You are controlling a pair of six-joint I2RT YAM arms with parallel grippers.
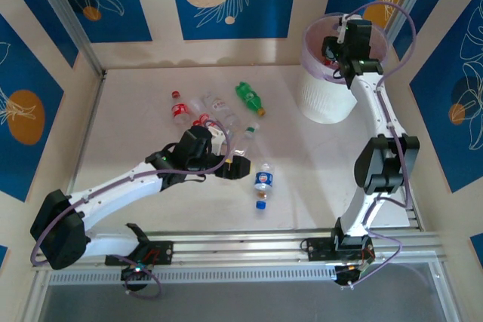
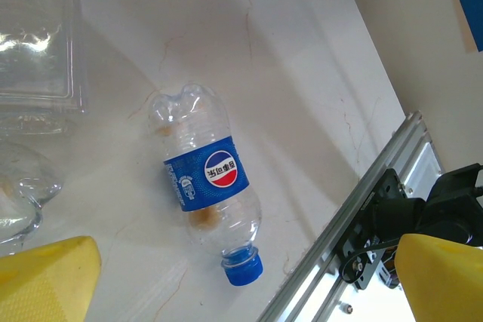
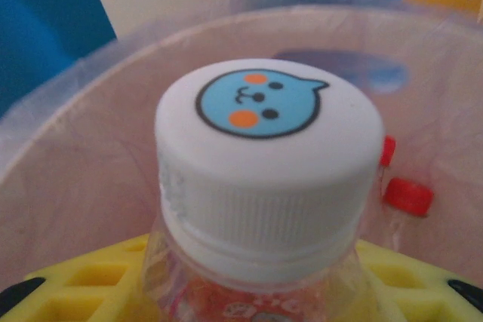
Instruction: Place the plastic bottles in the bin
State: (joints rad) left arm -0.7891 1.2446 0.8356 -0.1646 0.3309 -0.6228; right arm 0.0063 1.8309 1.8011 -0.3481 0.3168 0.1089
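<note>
I will lower the clear plastic bottle [image 3: 268, 148] toward the red caps with my right gripper next and let it go there. The lined inside of the white bin is below my right gripper.
My right gripper [image 1: 337, 56] hangs over the white bin [image 1: 326, 100] and is shut on a clear plastic bottle [image 3: 268, 148] with a white cap bearing a blue cat face. Its yellow fingers [image 3: 75, 284] clasp the bottle below the neck, with the bin's purplish liner [image 3: 68, 156] behind it. My left gripper [image 1: 231, 167] stands open low over the table. The blue-labelled bottle [image 1: 263, 180] lies just to its right. In the left wrist view that bottle [image 2: 207, 179] lies flat, blue cap toward the rail, ahead of my wide-apart yellow pads [image 2: 45, 277].
A green bottle [image 1: 249, 97], red-labelled bottles [image 1: 179, 108] and clear crushed ones [image 1: 223, 115] lie in a cluster behind the left gripper. Red caps [image 3: 407, 195] show inside the bin. The aluminium rail [image 1: 249, 248] runs along the near table edge.
</note>
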